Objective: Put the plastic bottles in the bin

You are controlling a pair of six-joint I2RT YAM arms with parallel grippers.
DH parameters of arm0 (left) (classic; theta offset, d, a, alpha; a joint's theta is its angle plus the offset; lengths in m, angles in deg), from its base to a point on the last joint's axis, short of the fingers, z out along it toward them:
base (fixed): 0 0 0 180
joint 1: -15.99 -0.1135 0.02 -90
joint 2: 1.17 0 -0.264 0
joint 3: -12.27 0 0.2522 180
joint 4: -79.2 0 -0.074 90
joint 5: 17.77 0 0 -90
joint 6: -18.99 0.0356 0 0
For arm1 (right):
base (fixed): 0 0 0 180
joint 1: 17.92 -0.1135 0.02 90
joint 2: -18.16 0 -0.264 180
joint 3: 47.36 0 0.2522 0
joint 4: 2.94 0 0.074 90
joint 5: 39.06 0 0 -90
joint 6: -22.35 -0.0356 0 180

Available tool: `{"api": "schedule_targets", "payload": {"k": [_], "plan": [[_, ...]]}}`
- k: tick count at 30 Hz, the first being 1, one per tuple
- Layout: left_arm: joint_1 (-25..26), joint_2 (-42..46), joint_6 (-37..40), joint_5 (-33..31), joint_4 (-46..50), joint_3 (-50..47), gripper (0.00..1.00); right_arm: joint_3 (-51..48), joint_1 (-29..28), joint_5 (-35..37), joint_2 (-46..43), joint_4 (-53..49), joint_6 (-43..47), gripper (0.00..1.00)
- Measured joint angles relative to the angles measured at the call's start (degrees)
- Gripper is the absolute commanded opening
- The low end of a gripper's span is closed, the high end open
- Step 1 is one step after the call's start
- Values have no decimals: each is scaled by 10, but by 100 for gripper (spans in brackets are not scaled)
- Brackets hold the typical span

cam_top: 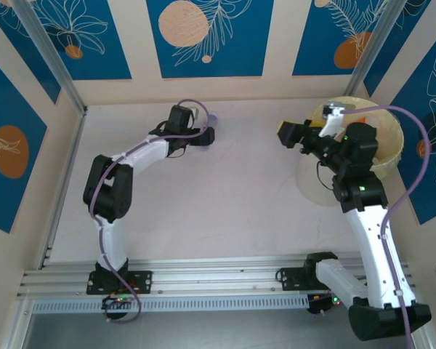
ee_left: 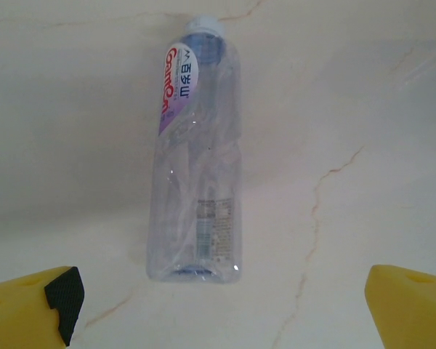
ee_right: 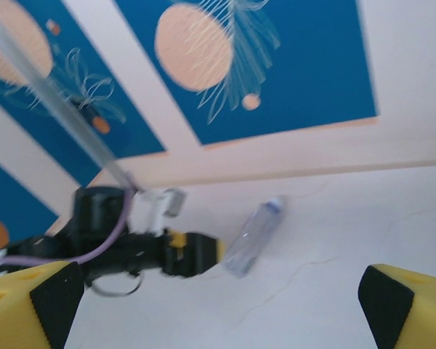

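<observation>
The bottle's lower body (ee_left: 195,231) lies below and ahead of my left gripper, still short of its base: I will lower and advance the wide fingers astride it, then close.
One clear plastic bottle (ee_left: 196,160) with a blue cap and a purple-white label lies on the pale table, cap pointing away, just ahead of my left gripper (ee_left: 218,316). Its yellow fingers (ee_left: 29,309) stand wide apart, short of the bottle's base and not touching it. From above, the left gripper (cam_top: 203,136) sits at the table's far middle with the bottle (cam_top: 214,116) just beyond it. My right gripper (cam_top: 285,134) hangs open and empty in the air at the left of the pale yellow bin (cam_top: 392,145). Its camera sees the same bottle (ee_right: 254,233) beside the left gripper (ee_right: 192,254).
Blue and cream patterned walls (cam_top: 203,36) close the table (cam_top: 240,196) at the back and both sides. A metal rail (cam_top: 203,280) with the arm bases runs along the near edge. The right arm's wrist and cable lie over the bin.
</observation>
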Motion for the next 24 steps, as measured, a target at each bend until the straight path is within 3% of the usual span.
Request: {"api": "schedule_targets", "payload": {"k": [9, 14, 24], "plan": [[4, -155, 64, -30, 135, 211, 93, -16, -124, 80, 75, 24, 21, 99], [15, -207, 80, -57, 197, 299, 88, -16, -139, 130, 75, 26, 37, 99], [39, -314, 90, -107, 273, 433, 62, -18, -139, 184, 68, 19, 39, 99]]}}
